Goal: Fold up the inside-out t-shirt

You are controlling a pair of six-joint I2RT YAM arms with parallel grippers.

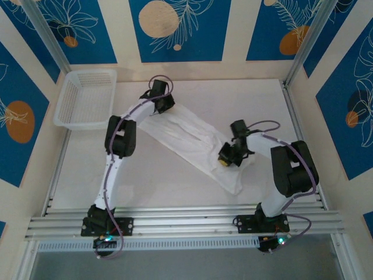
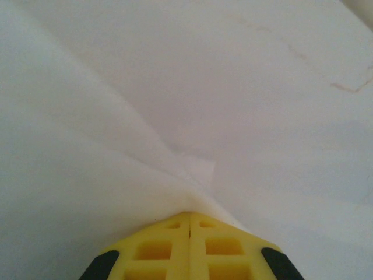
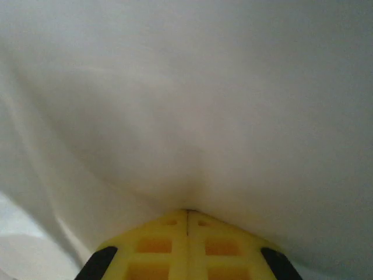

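My right gripper holds the t-shirt (image 1: 192, 140), which lies slanted. Next, it will move the t-shirt back and across onto the table between the arm bases, then open.
The inside-out t-shirt (image 1: 192, 140) is white and stretched as a long diagonal band across the table, from back left to front right. My left gripper (image 1: 158, 108) is shut on its back-left end; in the left wrist view the yellow fingers (image 2: 190, 217) meet with the t-shirt (image 2: 116, 151) pinched at their tips. My right gripper (image 1: 227, 163) is shut on the cloth near the front-right end; in the right wrist view the t-shirt (image 3: 186, 105) fans out taut from the gripper (image 3: 187, 211). A loose corner of cloth (image 1: 234, 185) hangs past the right gripper toward the front.
A white plastic mesh basket (image 1: 87, 98) stands at the back left corner of the table (image 1: 151, 181). Metal rails (image 1: 186, 221) run along the near edge by the arm bases, and frame posts stand at the table's sides.
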